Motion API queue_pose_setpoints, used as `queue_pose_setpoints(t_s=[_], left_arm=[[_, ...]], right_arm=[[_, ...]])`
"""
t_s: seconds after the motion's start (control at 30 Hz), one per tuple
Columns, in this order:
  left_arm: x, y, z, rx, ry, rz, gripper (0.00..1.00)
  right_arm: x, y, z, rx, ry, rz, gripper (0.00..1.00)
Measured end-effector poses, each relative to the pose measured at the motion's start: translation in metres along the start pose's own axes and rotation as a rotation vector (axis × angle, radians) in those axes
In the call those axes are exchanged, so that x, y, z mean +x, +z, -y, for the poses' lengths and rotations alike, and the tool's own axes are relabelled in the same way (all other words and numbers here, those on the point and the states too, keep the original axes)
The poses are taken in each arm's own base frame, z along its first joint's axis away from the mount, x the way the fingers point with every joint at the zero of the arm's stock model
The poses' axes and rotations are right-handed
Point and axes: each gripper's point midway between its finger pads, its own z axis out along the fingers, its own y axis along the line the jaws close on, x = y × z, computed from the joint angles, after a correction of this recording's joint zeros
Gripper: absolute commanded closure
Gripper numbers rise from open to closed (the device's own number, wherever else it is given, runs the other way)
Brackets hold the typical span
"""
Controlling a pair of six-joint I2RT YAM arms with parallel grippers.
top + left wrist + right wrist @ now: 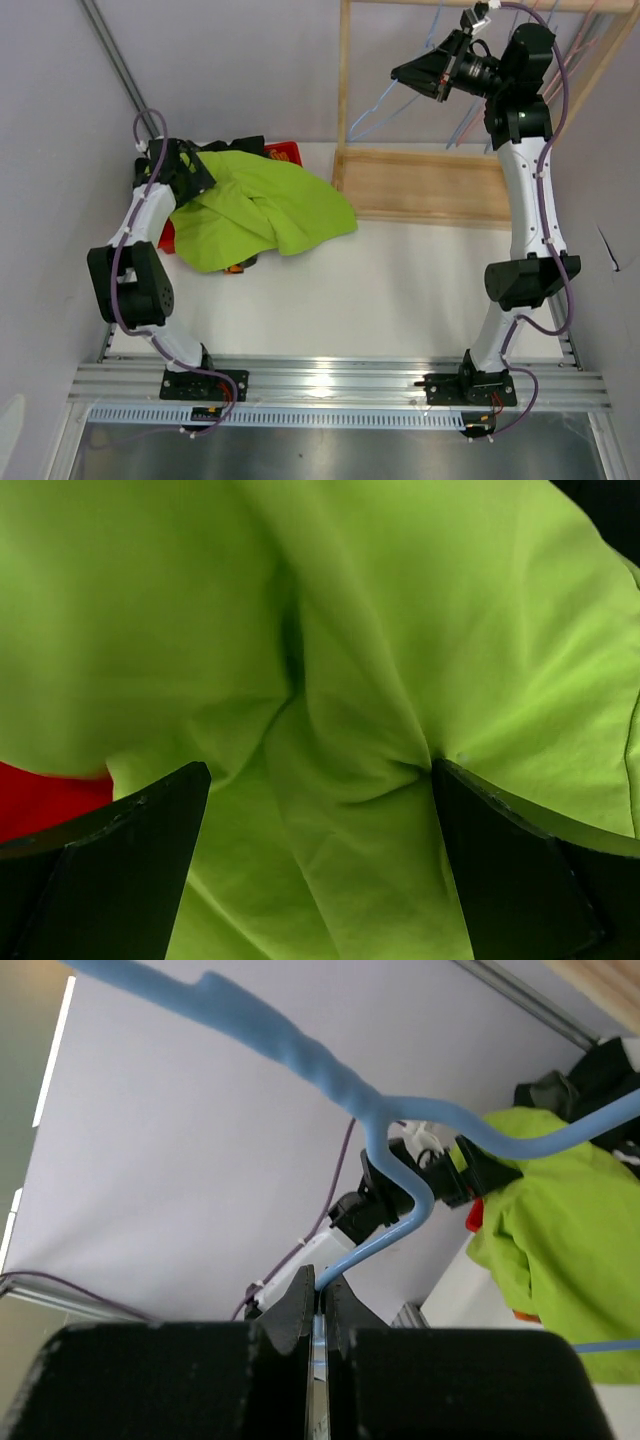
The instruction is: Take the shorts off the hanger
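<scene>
My right gripper carries the light blue hanger outward toward the rack's bar (447, 4) next, then releases the hanger's wire, since the shorts already lie on the pile.
The lime green shorts (265, 205) lie crumpled on a pile at the back left; they fill the left wrist view (350, 630). My left gripper (195, 165) hovers right over them, jaws wide apart (320, 780), gripping nothing. My right gripper (420, 75) is raised at the wooden rack and shut on the wire of a light blue hanger (330, 1070), which looks bare. The green shorts also show in the right wrist view (560, 1230). A black garment (240, 145) peeks out behind the green pair. An orange patterned bit (237, 267) shows under its front edge.
A red basket (285, 152) sits under the pile, also showing in the left wrist view (40, 795). A wooden rack with a flat base (420, 185) stands at the back right, with more light blue hangers (470, 130) on its rail. Walls close in on both sides.
</scene>
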Motion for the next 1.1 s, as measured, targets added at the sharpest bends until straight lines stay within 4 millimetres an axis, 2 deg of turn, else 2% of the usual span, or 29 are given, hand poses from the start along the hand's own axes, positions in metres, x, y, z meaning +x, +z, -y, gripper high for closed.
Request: queue_pose_setpoints(t_s=[0.07,0.17,0.33,0.57,0.9,1.1], left_arm=[[0.003,-0.007,0.0,0.012,-0.003,0.005,0.01],[-0.017,-0.03,0.011,0.061,-0.006,0.076,0.01],[-0.044,-0.061,0.03,0.146,-0.009,0.184,0.02],[-0.046,-0.064,0.037,0.18,-0.006,0.192,0.03],[-0.044,-0.062,0.038,0.191,0.004,0.188,0.03],[-0.042,-0.063,0.041,0.207,0.006,0.179,0.04]], right_arm=[[-0.01,-0.002,-0.007,-0.036,-0.005,0.011,1.0],[-0.018,0.0,-0.013,-0.075,-0.009,0.015,1.0],[-0.031,0.009,0.002,-0.1,0.019,0.027,1.0],[-0.06,0.023,0.037,-0.117,0.051,0.084,1.0],[-0.087,0.017,0.037,-0.128,0.053,0.206,1.0],[-0.101,0.013,0.054,-0.089,0.05,0.272,1.0]])
